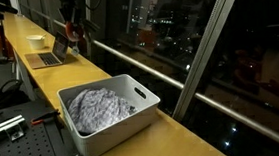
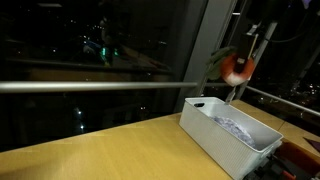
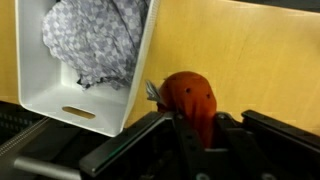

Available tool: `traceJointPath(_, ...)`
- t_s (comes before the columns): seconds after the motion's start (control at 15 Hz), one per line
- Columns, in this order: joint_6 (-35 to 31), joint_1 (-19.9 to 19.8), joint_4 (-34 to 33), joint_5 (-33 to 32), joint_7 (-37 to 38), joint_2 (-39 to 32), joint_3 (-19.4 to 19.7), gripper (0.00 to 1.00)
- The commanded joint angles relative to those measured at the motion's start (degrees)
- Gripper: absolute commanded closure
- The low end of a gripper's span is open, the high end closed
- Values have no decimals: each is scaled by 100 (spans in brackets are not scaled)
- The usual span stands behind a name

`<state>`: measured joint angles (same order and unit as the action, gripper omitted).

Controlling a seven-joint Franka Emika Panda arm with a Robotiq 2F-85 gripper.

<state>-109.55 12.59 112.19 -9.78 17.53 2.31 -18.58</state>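
The toy (image 2: 233, 68) goes down toward the edge of the counter by the breadboard table next for release there, since bare counter beside the white bin lies below my gripper.
My gripper (image 3: 190, 125) is shut on an orange-red soft toy (image 3: 190, 95) with small dark dots and a grey-white bit at its side. In the wrist view the toy hangs above the bare wooden counter (image 3: 250, 60), just beside the white bin (image 3: 40, 90), which holds a crumpled grey patterned cloth (image 3: 95, 40). In an exterior view the toy (image 2: 233, 68) is held in the air above the counter, near the laptop. In an exterior view the gripper and toy (image 1: 64, 36) are far back, beyond the bin (image 1: 109, 136).
The long wooden counter (image 1: 175, 140) runs along a dark window with a metal rail (image 2: 90, 85). An open laptop (image 1: 46, 58) and a white bowl (image 1: 36, 41) sit on the counter's far part. A metal breadboard table (image 1: 15, 148) stands beside the counter.
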Motion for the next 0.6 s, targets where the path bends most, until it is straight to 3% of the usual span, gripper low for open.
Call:
traceJointPath(0.0, 274, 275, -1218, -207, -195, -1157, -2, 96)
traceJointPath(0.27, 301, 466, -1671, 123, -516, -1727, 111, 96)
traceJointPath(0.53, 270, 530, -1428, 502, -590, -1801, 109, 96)
